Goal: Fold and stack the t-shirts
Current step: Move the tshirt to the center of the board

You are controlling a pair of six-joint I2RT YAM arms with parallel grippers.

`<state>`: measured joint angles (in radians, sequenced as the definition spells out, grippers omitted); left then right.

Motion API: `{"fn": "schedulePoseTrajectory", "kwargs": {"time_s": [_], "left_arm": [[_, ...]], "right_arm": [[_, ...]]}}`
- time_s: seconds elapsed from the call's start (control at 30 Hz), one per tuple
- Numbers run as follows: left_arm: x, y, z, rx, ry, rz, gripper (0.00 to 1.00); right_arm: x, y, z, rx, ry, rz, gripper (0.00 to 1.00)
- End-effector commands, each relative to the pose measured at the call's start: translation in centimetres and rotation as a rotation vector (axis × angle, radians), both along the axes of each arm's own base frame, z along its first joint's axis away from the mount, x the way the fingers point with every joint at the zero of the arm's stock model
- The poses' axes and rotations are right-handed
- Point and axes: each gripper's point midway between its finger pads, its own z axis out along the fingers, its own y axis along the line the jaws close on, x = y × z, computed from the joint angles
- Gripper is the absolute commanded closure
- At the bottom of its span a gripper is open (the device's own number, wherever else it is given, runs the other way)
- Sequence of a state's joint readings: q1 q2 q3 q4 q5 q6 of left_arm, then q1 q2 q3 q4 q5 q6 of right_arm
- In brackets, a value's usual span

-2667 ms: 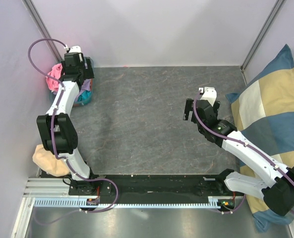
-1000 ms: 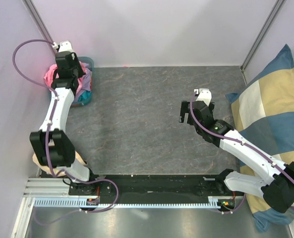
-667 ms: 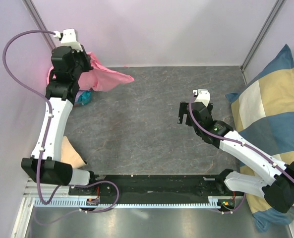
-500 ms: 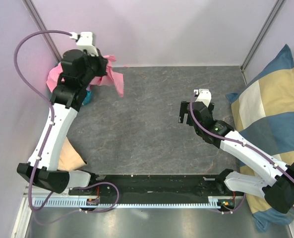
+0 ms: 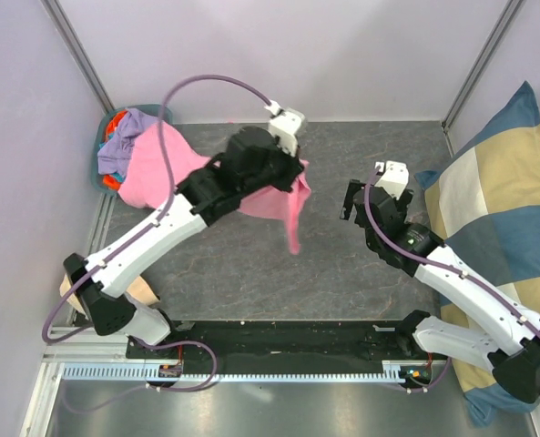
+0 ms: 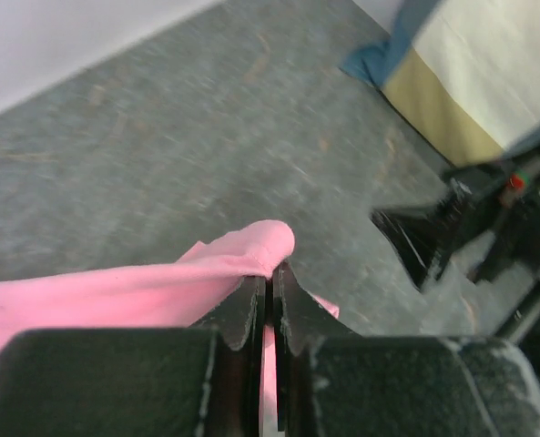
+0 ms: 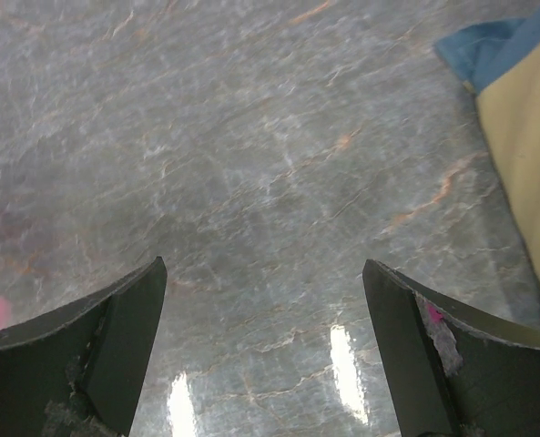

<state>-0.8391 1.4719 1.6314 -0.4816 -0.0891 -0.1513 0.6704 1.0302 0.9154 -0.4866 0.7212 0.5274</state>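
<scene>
The pink t-shirt still reaches the basket. My left gripper should next pull back and down, away from the basket, and let go of the t-shirt on the bare tabletop below my gripper.
The bright pink t-shirt hangs stretched in the air from the corner basket to the middle of the table, with a tail drooping at the right. My left gripper is shut on its edge; in the left wrist view the jaws pinch a pink fold. A lavender t-shirt and an orange one lie in the basket. My right gripper hovers open just right of the pink tail, with only bare table between its fingers.
The blue-and-cream checked cushion lies along the right side, its corner near my right arm. A peach cloth sits by the left arm's base. Walls close the back and left. Grey marbled tabletop spreads below the shirt.
My left arm has swung from the basket corner to the table's middle, pulling the pink t-shirt out with it. The right gripper has shifted slightly rightward and stays open.
</scene>
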Motion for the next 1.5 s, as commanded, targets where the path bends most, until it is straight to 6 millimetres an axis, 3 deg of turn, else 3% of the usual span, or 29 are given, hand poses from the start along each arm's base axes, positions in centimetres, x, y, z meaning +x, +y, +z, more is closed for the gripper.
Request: {"fn": "schedulePoseTrajectory", "kwargs": {"time_s": [0.0, 0.27, 0.43, 0.6, 0.63, 0.67, 0.7, 0.83, 0.87, 0.97, 1.2, 1.33, 1.37, 1.43, 1.47], "left_arm": [[-2.6, -4.2, 0.3, -0.049, 0.009, -0.048, 0.98], [-7.8, -8.0, -5.9, -0.043, 0.124, -0.130, 0.98], [-9.6, -8.1, -9.8, 0.000, 0.181, -0.128, 0.98], [-10.9, -7.5, -11.9, -0.022, 0.229, -0.132, 0.98], [-11.2, -7.2, -12.7, -0.011, 0.243, -0.134, 0.96], [-11.4, -7.2, -12.7, -0.015, 0.248, -0.141, 0.79], [-11.5, -7.1, -12.7, -0.020, 0.251, -0.139, 0.70], [-11.6, -5.4, -11.7, -0.048, 0.227, -0.096, 0.38], [-11.5, -4.9, -11.6, -0.052, 0.217, -0.083, 0.22], [-10.9, -2.7, -10.9, -0.062, 0.173, -0.012, 0.13], [-10.3, 1.7, -13.0, -0.048, 0.169, 0.139, 0.11], [-10.7, 3.8, -13.8, -0.089, 0.196, 0.209, 0.12], [-10.9, 4.2, -14.1, -0.101, 0.213, 0.226, 0.12], [-11.2, 5.6, -14.6, -0.106, 0.219, 0.254, 0.14], [-11.5, 6.4, -15.0, -0.101, 0.235, 0.272, 0.15]], "right_arm": [[-0.1, -1.7, 3.5, 0.011, -0.085, -0.093, 0.02], [-0.7, -3.0, 5.0, 0.023, -0.122, -0.147, 0.02], [-0.9, -3.3, 5.4, 0.024, -0.128, -0.149, 0.02], [-0.9, -3.1, 4.9, 0.010, -0.106, -0.142, 0.02], [-0.9, -3.1, 4.8, 0.009, -0.104, -0.143, 0.02], [-0.8, -3.0, 4.8, 0.010, -0.103, -0.142, 0.02], [-0.8, -3.0, 4.7, 0.010, -0.100, -0.143, 0.02], [-0.7, -2.7, 4.3, 0.013, -0.089, -0.136, 0.02], [-0.7, -2.6, 4.2, 0.012, -0.086, -0.134, 0.02], [-0.6, -2.4, 3.5, 0.001, -0.063, -0.122, 0.02], [0.0, -0.8, 1.7, -0.010, -0.001, -0.067, 0.02], [1.5, 2.6, 0.1, 0.001, 0.040, 0.063, 0.02], [2.2, 3.6, -1.4, -0.033, 0.082, 0.097, 0.02], [3.9, 5.6, -0.9, -0.022, 0.074, 0.143, 0.02], [5.0, 6.9, -2.3, -0.048, 0.108, 0.178, 0.02]]}}
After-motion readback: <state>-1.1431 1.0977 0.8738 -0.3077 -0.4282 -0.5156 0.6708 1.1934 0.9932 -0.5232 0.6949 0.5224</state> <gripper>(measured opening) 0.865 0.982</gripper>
